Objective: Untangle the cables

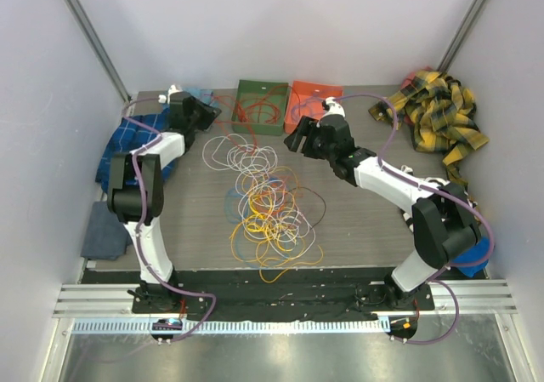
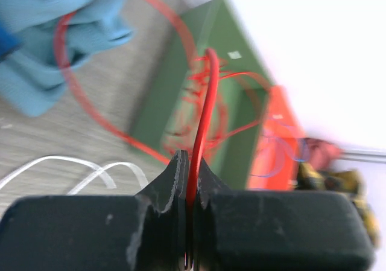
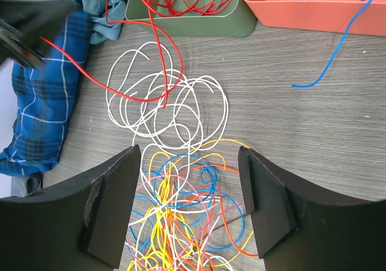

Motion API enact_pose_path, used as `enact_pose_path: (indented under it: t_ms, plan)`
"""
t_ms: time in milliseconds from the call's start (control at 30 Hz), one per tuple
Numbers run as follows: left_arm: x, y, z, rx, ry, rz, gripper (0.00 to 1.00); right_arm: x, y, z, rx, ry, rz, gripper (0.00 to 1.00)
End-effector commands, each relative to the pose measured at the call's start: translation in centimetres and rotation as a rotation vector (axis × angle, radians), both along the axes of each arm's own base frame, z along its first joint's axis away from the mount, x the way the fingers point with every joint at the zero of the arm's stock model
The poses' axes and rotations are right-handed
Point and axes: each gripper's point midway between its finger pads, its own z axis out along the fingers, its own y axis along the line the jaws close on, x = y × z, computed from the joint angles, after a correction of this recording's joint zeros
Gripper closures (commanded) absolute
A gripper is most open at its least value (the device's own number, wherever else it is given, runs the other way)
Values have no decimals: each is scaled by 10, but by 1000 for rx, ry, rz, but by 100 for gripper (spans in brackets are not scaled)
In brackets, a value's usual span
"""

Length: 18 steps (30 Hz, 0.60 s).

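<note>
My left gripper will lift the red cable outward, then let it drop from higher up toward the green bin (image 1: 260,108) (image 2: 211,121), because the cable still crosses the white loops.
A tangle of yellow, orange, blue, pink and white cables (image 1: 268,205) lies mid-table, with white loops (image 1: 242,154) at its far end. My left gripper (image 1: 208,115) is shut on a red cable (image 2: 205,102) that runs into the green bin (image 1: 260,106). In the left wrist view the jaws (image 2: 192,162) pinch the cable tight. My right gripper (image 1: 294,138) hangs open and empty above the far end of the tangle. In the right wrist view its fingers (image 3: 189,152) straddle the pile (image 3: 181,223) from above. The red cable (image 3: 108,91) crosses the white loops (image 3: 163,102).
An orange bin (image 1: 313,101) beside the green bin holds a blue cable (image 3: 329,66) that trails onto the table. A blue plaid cloth (image 1: 127,144) and a light blue cloth (image 2: 36,72) lie at the left. A yellow plaid cloth (image 1: 438,114) lies at the far right.
</note>
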Motion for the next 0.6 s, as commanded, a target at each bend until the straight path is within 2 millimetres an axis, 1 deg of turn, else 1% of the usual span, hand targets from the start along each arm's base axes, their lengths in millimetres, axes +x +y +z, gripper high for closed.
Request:
enact_pose_path:
  t_ms: [0,33,67,100,133,200,233,267,300,333,367,400,433,467,500,533,567]
  plan:
    - [9,-12,159,-101,-328,-54,100,1,0,25,13,-69,1,27]
    - [6,-12,177,-99,-362,-55,100,1,0,26,16,-70,2,27]
    - [4,-12,189,-102,-385,-54,100,1,0,27,18,-72,1,27]
    - [5,-11,208,-103,-425,-40,100,1,0,30,21,-77,-1,27]
    - [4,-11,221,-104,-453,-38,100,0,-1,30,22,-77,-3,27]
    - [9,-14,241,-106,-503,-31,100,0,-2,35,25,-87,-8,27]
    - [12,-15,266,-110,-558,-31,100,-1,-2,38,27,-91,-8,27]
    - [23,-19,260,-128,-548,-34,100,-2,-3,40,29,-94,-12,27]
    - [26,-22,268,-146,-573,-45,100,-2,-5,43,32,-99,-15,27]
    - [29,-24,291,-167,-626,-50,100,-3,-6,48,35,-108,-18,27]
    - [42,-30,278,-173,-613,-55,100,-5,-7,49,34,-107,-19,27]
    - [51,-33,273,-162,-596,-56,100,-6,-8,51,34,-109,-22,27]
    - [54,-38,295,-161,-633,-66,100,-8,-10,53,29,-110,-24,27]
    - [59,-48,293,-159,-623,-90,100,-9,-11,54,27,-111,-26,27]
    - [77,-58,260,-138,-575,-110,100,-11,-12,54,26,-109,-26,27]
    - [82,-68,245,-134,-531,-135,100,-12,-13,57,29,-115,-27,27]
    - [84,-81,250,-135,-541,-160,100,-13,-14,56,26,-111,-29,27]
